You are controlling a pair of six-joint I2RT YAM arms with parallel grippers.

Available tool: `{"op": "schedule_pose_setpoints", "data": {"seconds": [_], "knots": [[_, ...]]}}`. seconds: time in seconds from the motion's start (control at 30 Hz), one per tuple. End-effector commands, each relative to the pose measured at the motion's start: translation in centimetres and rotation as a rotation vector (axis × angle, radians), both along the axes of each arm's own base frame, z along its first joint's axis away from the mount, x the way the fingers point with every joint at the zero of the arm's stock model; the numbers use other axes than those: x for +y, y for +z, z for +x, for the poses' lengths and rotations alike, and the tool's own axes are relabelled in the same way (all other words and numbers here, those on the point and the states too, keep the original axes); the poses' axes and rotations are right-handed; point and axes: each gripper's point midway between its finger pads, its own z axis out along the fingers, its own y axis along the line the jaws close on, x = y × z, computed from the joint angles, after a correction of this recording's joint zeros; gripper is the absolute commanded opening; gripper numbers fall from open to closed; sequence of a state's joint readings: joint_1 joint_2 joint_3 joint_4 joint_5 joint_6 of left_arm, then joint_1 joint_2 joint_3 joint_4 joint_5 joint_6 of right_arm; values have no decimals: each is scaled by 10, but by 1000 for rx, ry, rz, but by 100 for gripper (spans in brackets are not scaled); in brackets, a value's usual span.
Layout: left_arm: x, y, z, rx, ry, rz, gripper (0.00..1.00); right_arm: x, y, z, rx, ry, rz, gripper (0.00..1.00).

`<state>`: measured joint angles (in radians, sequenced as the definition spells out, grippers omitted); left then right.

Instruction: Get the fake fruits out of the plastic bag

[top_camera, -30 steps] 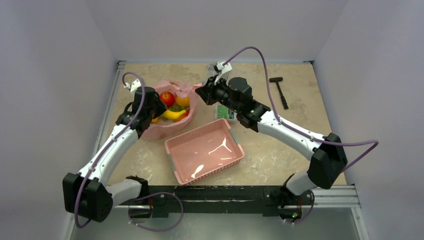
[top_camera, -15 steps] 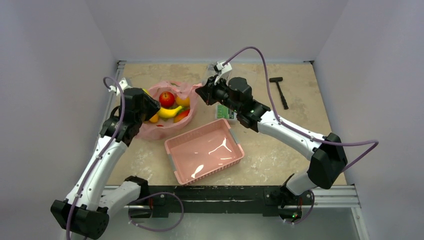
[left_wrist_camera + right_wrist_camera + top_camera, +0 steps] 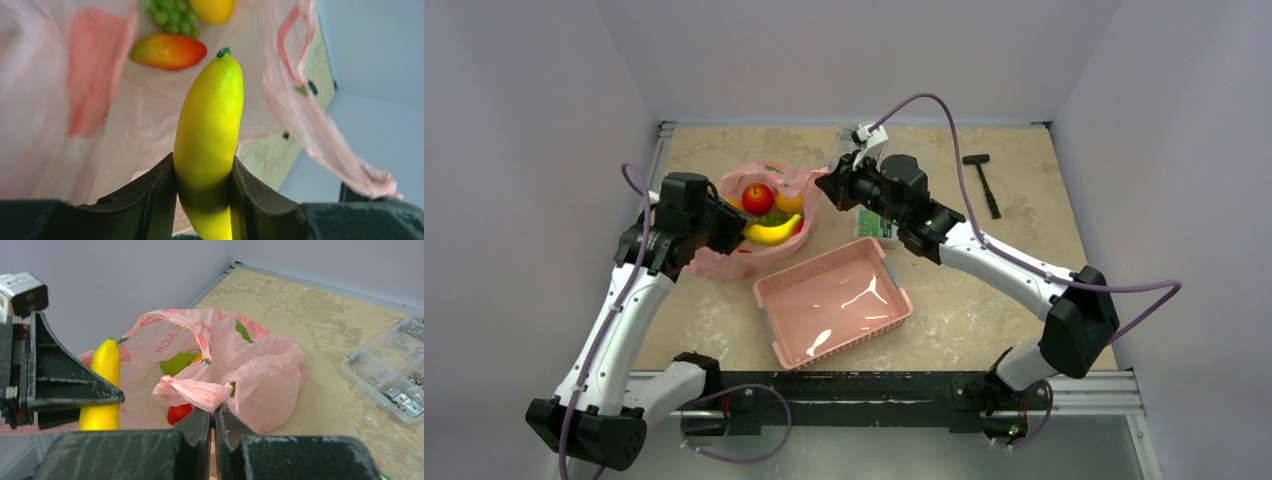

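My left gripper should next move back and to the right in the top view, then down into the pink basket to release the banana [image 3: 773, 233], as the basket's bottom is empty.
The pink plastic bag [image 3: 724, 258] lies open at the table's left, holding a red apple [image 3: 758, 197], an orange piece [image 3: 790, 202] and green grapes [image 3: 773, 217]. My left gripper [image 3: 736, 228] is shut on the yellow banana [image 3: 773, 233] and holds it over the bag's mouth. The left wrist view shows the banana [image 3: 210, 125] between the jaws, with a red-orange fruit [image 3: 168, 51] and grapes [image 3: 172, 15] below. My right gripper [image 3: 832, 184] is shut on the bag's handle [image 3: 192, 391] at the bag's right rim and holds it up.
A rigid pink basket [image 3: 879, 318] stands in front of the bag near the table's middle. A clear parts box [image 3: 874, 224] lies under the right arm; it also shows in the right wrist view [image 3: 395, 375]. A black hammer [image 3: 984, 182] lies at the back right.
My left arm swung to the front and to the left, and lifted the banana off the fruit pile toward the bag's front edge. The right gripper has held still on the handle.
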<state>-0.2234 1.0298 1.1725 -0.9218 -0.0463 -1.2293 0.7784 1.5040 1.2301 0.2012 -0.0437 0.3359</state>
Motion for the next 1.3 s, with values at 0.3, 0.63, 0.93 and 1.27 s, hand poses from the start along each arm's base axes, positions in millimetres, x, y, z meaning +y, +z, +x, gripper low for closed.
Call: {"op": "schedule_pose_setpoints", "data": {"seconds": [0.3, 0.63, 0.93, 1.27], "knots": [[-91, -27, -56, -203, -580, 258, 0, -13, 30, -10, -50, -9, 46, 0], [-107, -97, -50, -292, -787, 448, 0, -18, 25, -11, -40, -20, 23, 0], [-137, -118, -83, -211, -1125, 384, 0, -19, 27, -11, -46, -23, 24, 0], [-98, -153, -98, 8, -1077, 494, 13, -13, 22, -11, -34, -5, 20, 0]]}}
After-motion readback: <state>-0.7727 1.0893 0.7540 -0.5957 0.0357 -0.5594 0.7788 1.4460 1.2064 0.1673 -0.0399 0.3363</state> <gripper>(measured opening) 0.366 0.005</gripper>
